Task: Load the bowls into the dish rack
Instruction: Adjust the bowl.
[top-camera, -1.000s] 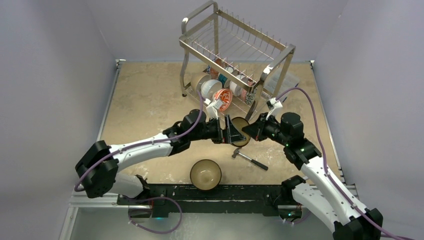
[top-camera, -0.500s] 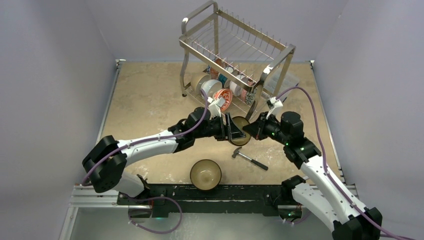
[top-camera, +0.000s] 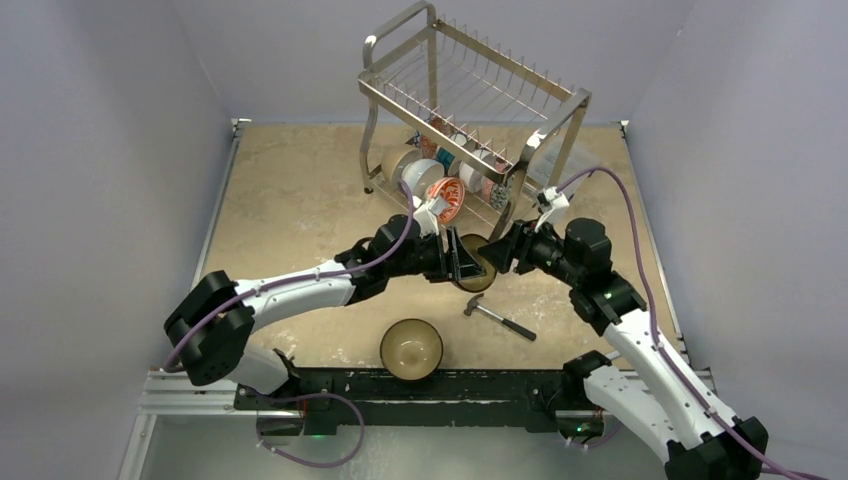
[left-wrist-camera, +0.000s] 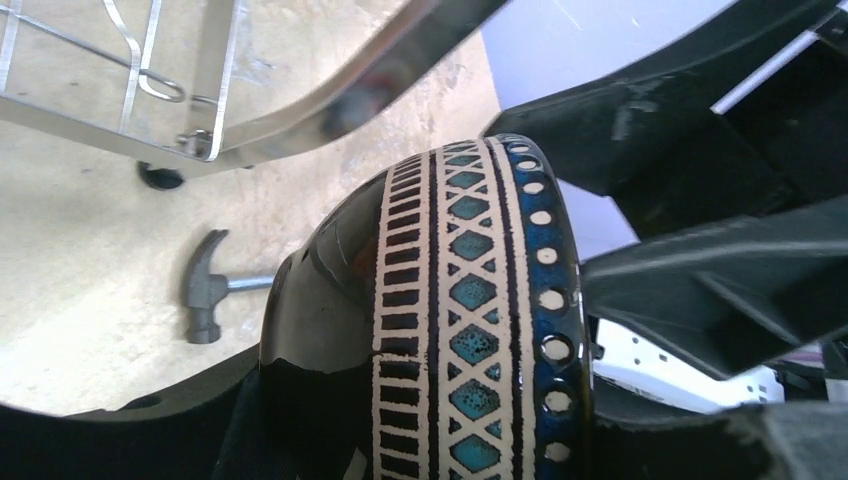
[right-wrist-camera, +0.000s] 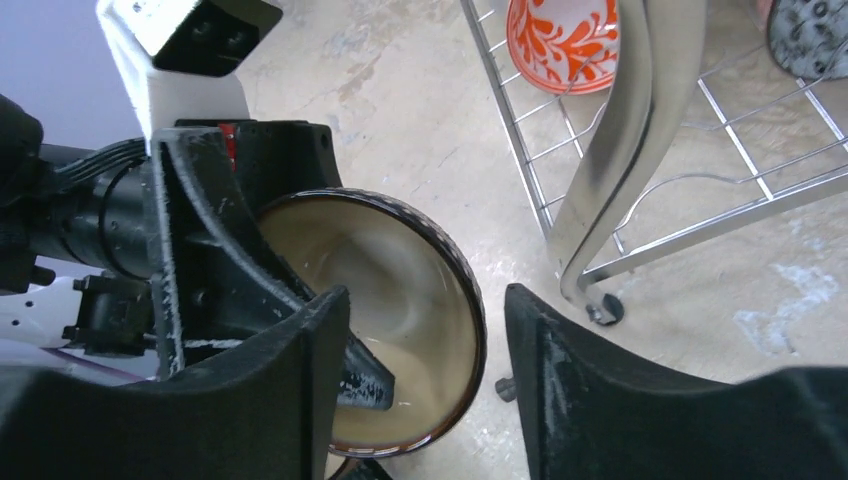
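My left gripper brings the held bowl outward and down next to release it there, since the empty wires (top-camera: 479, 209) beside the red-and-white bowl lie outward and lower.
A dark brown bowl (top-camera: 481, 264) with a cream inside (right-wrist-camera: 400, 290) and a patterned band (left-wrist-camera: 465, 320) hangs on edge above the table, in front of the dish rack (top-camera: 470, 100). My left gripper (top-camera: 464, 262) is shut on its rim, one finger (right-wrist-camera: 368, 378) inside the bowl. My right gripper (top-camera: 503, 252) faces the bowl's mouth, open, with its fingers (right-wrist-camera: 300, 370) apart from the rim. A white bowl (top-camera: 420, 176) and a red-and-white bowl (top-camera: 447, 198) stand in the rack's lower tier. A copper-brown bowl (top-camera: 411, 348) sits upright near the front edge.
A small hammer (top-camera: 500, 318) lies on the table right of the copper-brown bowl, below the held bowl. The rack's leg (right-wrist-camera: 620, 150) and lower wire shelf are close behind my right gripper. A clear plastic box (top-camera: 575, 165) sits behind the rack's right side.
My left gripper closed on the dark brown bowl. My right gripper then let go of it, opened and drew back slightly to the right.
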